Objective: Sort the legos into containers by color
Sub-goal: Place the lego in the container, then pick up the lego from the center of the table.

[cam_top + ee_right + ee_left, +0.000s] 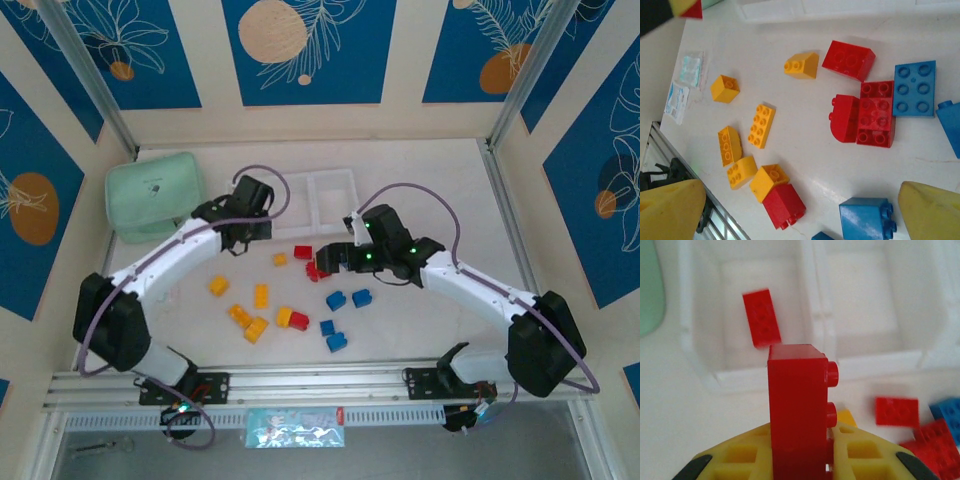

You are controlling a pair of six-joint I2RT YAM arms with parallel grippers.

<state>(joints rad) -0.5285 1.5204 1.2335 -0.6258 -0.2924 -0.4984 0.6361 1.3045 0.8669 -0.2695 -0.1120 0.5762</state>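
I will next move my left gripper outward to release the upright red brick over the flat red brick's section (761, 307) of the tray, because that section is just outward of the gripper.
My left gripper (800, 460) is shut on an upright red brick (797, 405), just short of the white tray (815, 320). A flat red brick (761, 318) lies in the tray's left compartment; the compartment beside it (865, 295) holds nothing. My right gripper (800, 195) is open above the table, its yellow fingers (930, 210) wide apart, with a blue brick (867, 217) and a red brick (784, 205) below. Several yellow bricks (261, 296), blue bricks (336, 300) and red bricks (318, 268) lie loose in front of the tray (325, 195). From above, the left gripper (250, 232) and right gripper (335, 258) flank them.
A mint green plastic bin (155, 195) sits at the back left, beside the left arm. The metal rail (320, 380) runs along the near table edge. Frame posts (500, 120) and patterned walls close in the table.
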